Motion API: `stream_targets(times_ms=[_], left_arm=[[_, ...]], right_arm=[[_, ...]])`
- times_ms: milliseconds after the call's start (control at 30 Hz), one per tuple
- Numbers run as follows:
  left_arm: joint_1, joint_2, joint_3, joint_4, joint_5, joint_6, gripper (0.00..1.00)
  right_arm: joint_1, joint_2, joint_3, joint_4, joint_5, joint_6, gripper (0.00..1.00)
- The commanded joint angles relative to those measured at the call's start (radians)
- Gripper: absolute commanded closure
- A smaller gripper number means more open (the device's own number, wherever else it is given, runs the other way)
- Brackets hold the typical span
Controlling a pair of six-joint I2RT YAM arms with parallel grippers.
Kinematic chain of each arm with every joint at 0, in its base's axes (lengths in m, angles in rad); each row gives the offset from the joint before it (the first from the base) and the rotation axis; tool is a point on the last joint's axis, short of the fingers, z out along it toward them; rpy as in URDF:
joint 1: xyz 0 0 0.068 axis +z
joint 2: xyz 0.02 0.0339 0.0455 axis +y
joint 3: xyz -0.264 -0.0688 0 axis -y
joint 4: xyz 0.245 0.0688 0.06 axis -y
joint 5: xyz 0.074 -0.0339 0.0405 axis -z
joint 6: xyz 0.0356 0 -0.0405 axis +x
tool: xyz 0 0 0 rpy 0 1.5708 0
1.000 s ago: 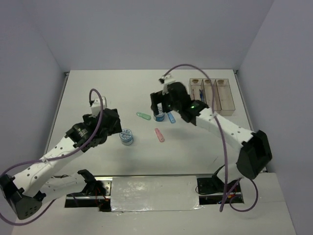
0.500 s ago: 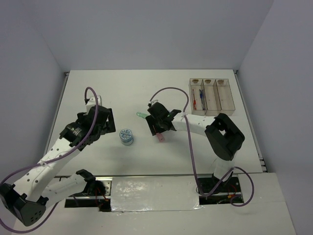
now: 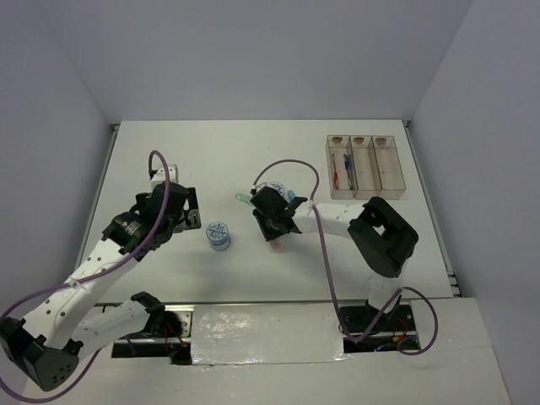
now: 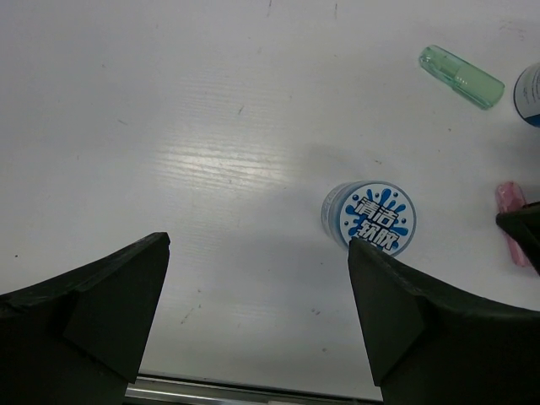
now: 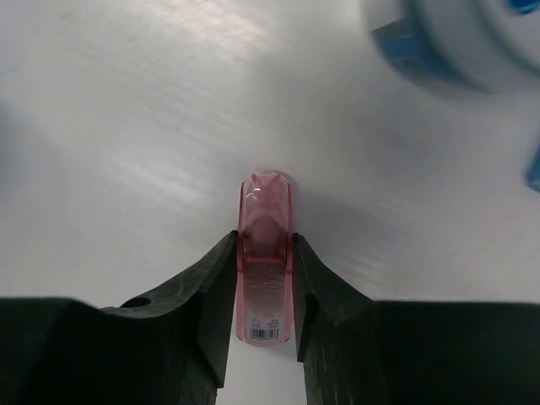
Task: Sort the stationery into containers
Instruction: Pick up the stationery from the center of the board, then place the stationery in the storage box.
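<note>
My right gripper should move up, outward and to the right in the top view. It should release the pink stationery item over the section of the container farthest from the pens, because that section is empty.
The pink highlighter (image 5: 265, 278) lies flat on the white table, and my right gripper (image 5: 264, 242) is shut on it, both fingers pressed against its long sides. From above, that gripper (image 3: 274, 224) covers most of the highlighter (image 3: 276, 244). A tub of cleaning gel (image 3: 218, 234) stands left of centre; my left gripper (image 4: 257, 253) hangs wide open just beside this tub (image 4: 369, 217), holding nothing. A second tub (image 3: 272, 188), a green clip (image 3: 243, 199) and a blue clip (image 3: 293, 196) lie behind the right gripper. The containers (image 3: 384, 169) sit at the back right, with red and blue pens (image 3: 340, 171) in the left compartment.
The green clip (image 4: 461, 76) and the edge of the second tub (image 4: 530, 93) show at the upper right of the left wrist view. The second tub (image 5: 456, 42) sits close ahead and right of the right gripper. The table's near edge (image 4: 219, 390) runs along the bottom of the left wrist view.
The right arm swung down from beside the far tub to the pink highlighter and its jaws closed onto the highlighter's sides. The left arm shifted slightly left and stayed open.
</note>
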Motion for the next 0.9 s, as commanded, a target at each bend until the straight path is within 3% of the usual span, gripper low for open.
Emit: stream_targets(times_ms=[0,100,267,300,533,600,767,867], left_arm=[[0.004,-0.022,-0.001,0.029,0.012,0.021,0.01],[0.002,-0.028,-0.004,0.033,0.015,0.024,0.01],[0.002,-0.031,-0.007,0.039,0.025,0.028,0.01],[0.002,-0.033,-0.005,0.039,0.026,0.028,0.01],[0.002,-0.05,-0.018,0.065,0.075,0.041,0.01],[0.002,-0.053,-0.025,0.078,0.097,0.051,0.01],[-0.002,-0.027,-0.019,0.064,0.091,0.044,0.01],[-0.014,-0.042,-0.025,0.075,0.112,0.054,0.01]], right_arm=[[0.041,-0.095,-0.036,0.081,-0.183,0.005,1.0],[0.029,-0.255,-0.077,0.21,-0.395,-0.008,1.0],[-0.09,-0.38,0.023,0.135,-0.392,-0.083,1.0],[-0.171,-0.376,0.046,0.082,-0.39,-0.103,1.0],[-0.579,-0.215,0.329,-0.074,-0.261,-0.281,1.0],[-0.628,-0.135,0.457,-0.124,-0.225,-0.314,1.0],[-0.687,0.081,0.684,-0.166,0.134,-0.469,1.0],[-0.752,0.146,0.705,-0.111,0.162,-0.537,1.0]])
